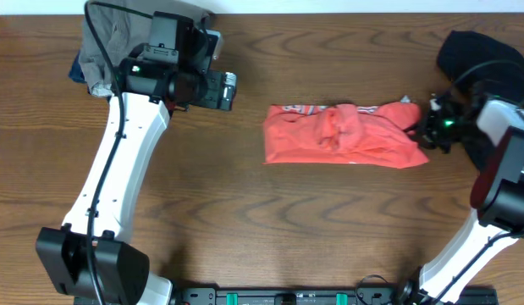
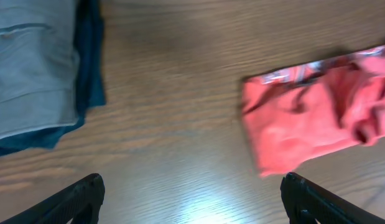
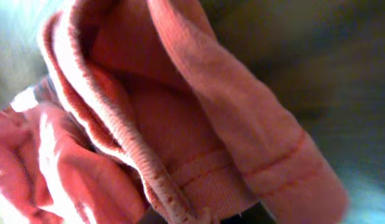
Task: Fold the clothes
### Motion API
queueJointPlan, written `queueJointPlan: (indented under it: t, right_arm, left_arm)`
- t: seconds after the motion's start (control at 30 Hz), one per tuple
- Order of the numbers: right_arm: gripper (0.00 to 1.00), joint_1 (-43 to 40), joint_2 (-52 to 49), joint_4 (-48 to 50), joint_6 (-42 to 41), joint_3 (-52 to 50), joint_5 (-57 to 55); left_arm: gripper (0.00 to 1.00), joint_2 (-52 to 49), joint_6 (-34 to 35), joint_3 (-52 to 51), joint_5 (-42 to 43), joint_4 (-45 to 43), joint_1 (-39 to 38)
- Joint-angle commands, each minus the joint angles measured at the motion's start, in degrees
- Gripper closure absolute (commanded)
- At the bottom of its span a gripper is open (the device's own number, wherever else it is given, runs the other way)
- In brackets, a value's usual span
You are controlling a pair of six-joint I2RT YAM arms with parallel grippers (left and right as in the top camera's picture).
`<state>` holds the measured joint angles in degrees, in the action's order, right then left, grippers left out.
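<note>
I need to swing the collar end of the T-shirt, held in my right gripper, to the left in the overhead view. It needs to go across the folded T-shirt toward the T-shirt's opposite end.
The coral-red T-shirt [image 1: 342,135] lies on the table as a rumpled folded strip, with a bit of white lettering along its far edge. My right gripper [image 1: 424,129] is at the strip's right end, shut on the fabric. In the right wrist view the ribbed collar and a hemmed fold of the T-shirt [image 3: 180,124] fill the frame and run down into the right gripper [image 3: 208,214]. The black garment [image 1: 482,55] lies bunched at the back right, behind the right arm. My left gripper [image 1: 228,91] hovers open over bare wood, left of the T-shirt [image 2: 316,118], nothing between its fingers [image 2: 80,196].
A folded grey garment [image 1: 109,42] on top of a dark blue one [image 2: 89,68] sits at the back left corner, partly under the left arm. The table's front edge carries the arm bases [image 1: 287,296].
</note>
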<state>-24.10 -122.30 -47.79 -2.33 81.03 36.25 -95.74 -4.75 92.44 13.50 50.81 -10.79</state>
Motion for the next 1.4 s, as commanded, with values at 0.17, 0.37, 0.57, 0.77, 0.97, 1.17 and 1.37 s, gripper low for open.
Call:
queueJointPlan:
  t: [0.17, 0.37, 0.57, 0.77, 0.97, 1.17, 1.37]
  right_arm:
    - [0.99, -2.4, -0.2, -13.8, 7.2, 16.2, 1.7]
    - [0.99, 3.6, -0.1, -23.0, 7.8, 26.5, 1.7]
    - [0.99, 16.4, -0.1, -24.8, 4.9, 32.0, -2.9]
    - [0.99, 29.9, -0.1, -24.2, 3.0, 32.2, -8.0]
    - [0.99, 43.2, -0.1, -23.5, 0.6, 32.2, -17.3]
    - [0.99, 51.2, -0.1, -25.2, -1.9, 31.0, -24.9]
    - [0.99, 52.1, -0.1, -28.9, -2.3, 28.6, -24.9]
  left_arm:
    - [0.08, 1.5, -1.0, 0.1, -2.7, 0.6, 3.3]
    - [0.08, 1.5, -1.0, 0.0, -2.7, 0.6, 5.4]
    - [0.08, 1.4, -2.2, 0.0, -2.7, 0.6, 6.0]
    - [0.08, 1.4, -3.2, -0.9, -4.0, 0.6, 6.0]
    - [0.08, 1.4, -3.2, -1.6, -5.7, 0.5, 6.2]
    - [0.08, 1.4, -3.1, -1.6, -5.9, 0.5, 8.3]
    - [0.08, 1.4, -3.1, -1.6, -5.9, 0.5, 10.8]
